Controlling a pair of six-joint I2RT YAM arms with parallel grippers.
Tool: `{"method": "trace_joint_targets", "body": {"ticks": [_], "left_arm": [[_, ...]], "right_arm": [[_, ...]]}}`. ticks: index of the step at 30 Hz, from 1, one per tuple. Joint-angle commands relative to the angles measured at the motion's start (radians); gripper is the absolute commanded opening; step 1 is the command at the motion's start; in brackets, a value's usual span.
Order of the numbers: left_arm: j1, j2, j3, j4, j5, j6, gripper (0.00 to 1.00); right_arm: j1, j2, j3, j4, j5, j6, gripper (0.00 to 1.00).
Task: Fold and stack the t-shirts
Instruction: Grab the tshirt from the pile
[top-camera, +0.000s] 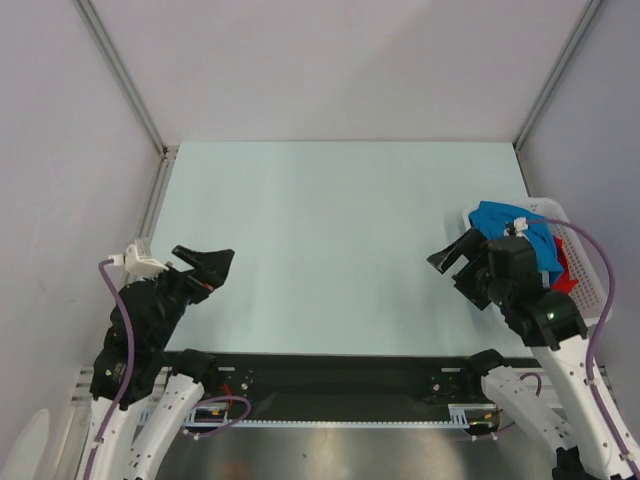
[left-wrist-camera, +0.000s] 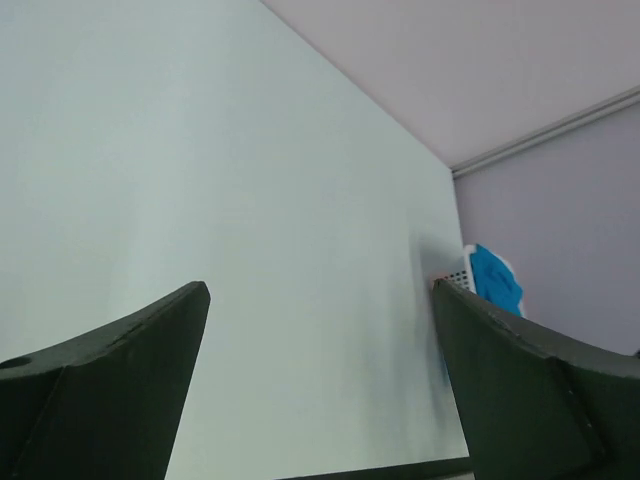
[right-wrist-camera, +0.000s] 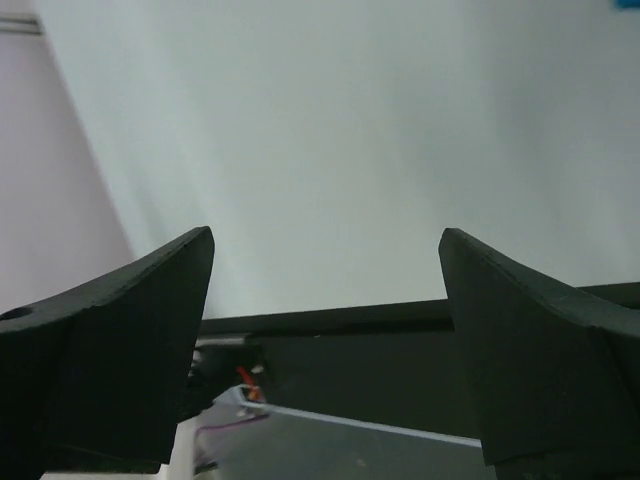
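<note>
I should next swing my right gripper to the right in the top view and down onto the blue t-shirt's fold, which lies on the red t-shirt.
A bright blue t-shirt (top-camera: 503, 222) lies bunched on top of a white slatted basket (top-camera: 583, 262) at the right edge of the table, with a red t-shirt (top-camera: 564, 268) under it. The blue shirt also shows far off in the left wrist view (left-wrist-camera: 496, 278). The pale grey-blue shirt is hidden. My left gripper (top-camera: 215, 259) is open and empty over the table's left side. My right gripper (top-camera: 453, 256) is open and empty, just left of the basket.
The pale green table top (top-camera: 330, 230) runs to grey walls at the back and sides. A black bar (top-camera: 330, 368) lines the near edge, with the arm bases behind it. The right arm partly covers the basket.
</note>
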Motion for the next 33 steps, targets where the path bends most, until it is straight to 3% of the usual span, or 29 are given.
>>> {"method": "trace_joint_targets", "body": {"ticks": [1, 6, 9, 10, 13, 18, 20, 23, 28, 33], "left_arm": [[0.007, 0.063, 0.088, -0.089, -0.046, 0.12, 1.0], [0.007, 0.13, 0.17, -0.125, 0.015, 0.125, 1.0], [0.009, 0.201, 0.252, -0.182, 0.096, 0.23, 1.0], [0.009, 0.218, 0.271, -0.188, 0.174, 0.302, 1.0], [0.009, 0.279, 0.309, -0.203, 0.282, 0.411, 1.0], [0.009, 0.319, 0.267, -0.202, 0.408, 0.484, 0.99], [0.01, 0.344, 0.251, -0.205, 0.455, 0.513, 0.94], [0.004, 0.371, 0.253, -0.233, 0.447, 0.548, 0.89], [-0.028, 0.374, 0.27, -0.21, 0.445, 0.559, 0.87], [-0.089, 0.375, 0.305, -0.262, 0.33, 0.602, 0.86]], "right_arm": [[-0.004, 0.128, 0.149, -0.231, 0.195, -0.189, 1.0], [-0.012, 0.22, 0.312, -0.279, 0.383, -0.224, 1.0], [-0.055, 0.228, 0.329, -0.205, 0.426, -0.255, 0.89], [-0.087, 0.263, 0.341, -0.205, 0.417, -0.257, 0.83], [-0.243, 0.326, 0.37, -0.243, 0.339, -0.263, 0.79], [-0.568, 0.417, 0.343, -0.171, 0.094, -0.368, 0.64], [-0.589, 0.47, 0.343, -0.182, 0.118, -0.356, 0.63], [-0.639, 0.477, 0.262, -0.164, 0.124, -0.327, 0.66], [-0.713, 0.449, 0.096, -0.013, 0.072, -0.3, 0.56], [-0.719, 0.464, 0.039, 0.047, 0.121, -0.306, 0.51]]}}
